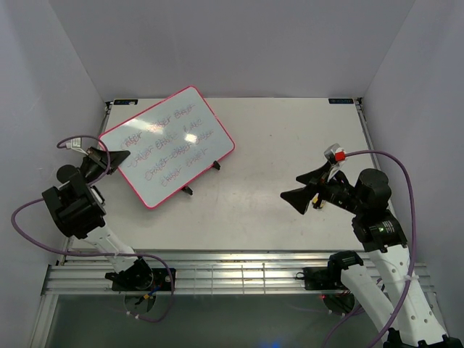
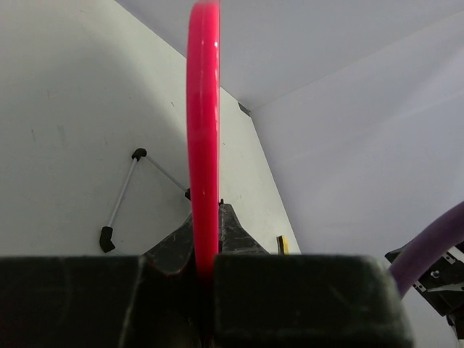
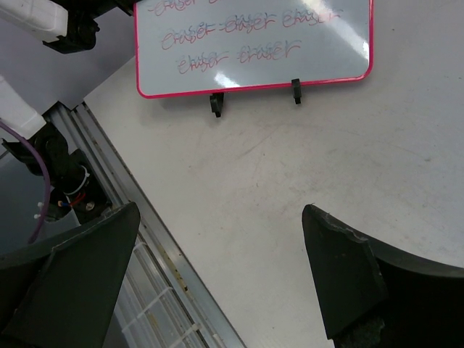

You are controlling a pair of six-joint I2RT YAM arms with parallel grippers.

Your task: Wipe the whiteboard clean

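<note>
The yellow block [image 1: 319,203] lies under my right gripper's wrist, behind its fingers. Next, the gripper goes to the right in the top view and down onto the block.
The whiteboard [image 1: 168,147] stands at the back left of the table, tilted up on black clip feet [image 1: 188,190], with a pink-red frame and several lines of faint writing. My left gripper [image 1: 119,155] is shut on its left edge. In the left wrist view the frame [image 2: 203,130] runs edge-on between the two fingers [image 2: 239,232]. My right gripper [image 1: 290,186] is open and empty above the table, right of the board. The right wrist view shows the board [image 3: 254,43], its writing and both feet [image 3: 215,105] ahead of that gripper [image 3: 221,210].
A small yellow block [image 2: 283,245] lies on the table right of the board; a yellowish bit of it shows under the right wrist [image 1: 317,205]. The board's wire stand [image 2: 119,210] is behind it. Grey walls enclose the table; a metal rail [image 1: 232,272] runs along its near edge.
</note>
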